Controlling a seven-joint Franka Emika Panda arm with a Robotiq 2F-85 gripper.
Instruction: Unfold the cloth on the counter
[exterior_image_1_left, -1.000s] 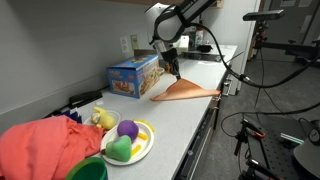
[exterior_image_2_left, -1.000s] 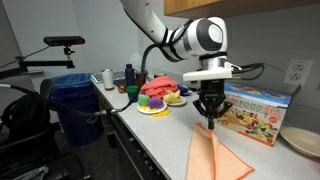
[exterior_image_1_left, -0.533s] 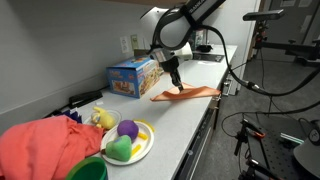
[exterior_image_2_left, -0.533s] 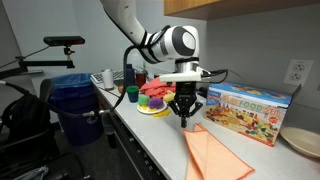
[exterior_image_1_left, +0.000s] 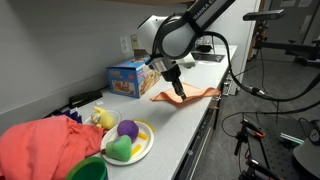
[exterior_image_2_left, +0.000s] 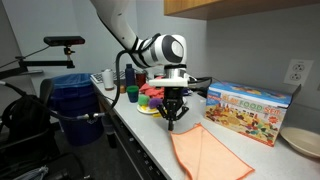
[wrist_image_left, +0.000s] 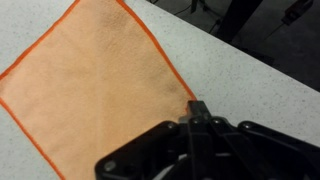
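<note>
Next, my gripper draws the cloth's held corner low toward the counter's front edge, widening the cloth, and releases it, since bare counter lies beside my gripper there.
An orange cloth with a darker hem lies spread on the white counter (exterior_image_1_left: 175, 125) in both exterior views (exterior_image_1_left: 192, 96) (exterior_image_2_left: 208, 155). In the wrist view the cloth (wrist_image_left: 85, 85) looks nearly flat, a single square layer. My gripper (wrist_image_left: 195, 106) is shut on the cloth's corner, the fingers pressed together right at the hem. The exterior views show the gripper (exterior_image_1_left: 181, 92) (exterior_image_2_left: 171, 123) low over the counter at the cloth's end nearest the plate of toys, with that corner slightly lifted.
A colourful food box (exterior_image_1_left: 135, 75) (exterior_image_2_left: 248, 108) stands against the wall behind the cloth. A plate of toy fruit (exterior_image_1_left: 128, 142) (exterior_image_2_left: 160, 100), a red cloth heap (exterior_image_1_left: 40, 145) and a green cup (exterior_image_1_left: 88, 170) lie further along. A blue bin (exterior_image_2_left: 75, 100) stands beside the counter.
My gripper has moved along the counter toward the plate of toys, dragging the cloth's corner with it. The cloth has opened from a raised fold into a wide, nearly flat sheet.
</note>
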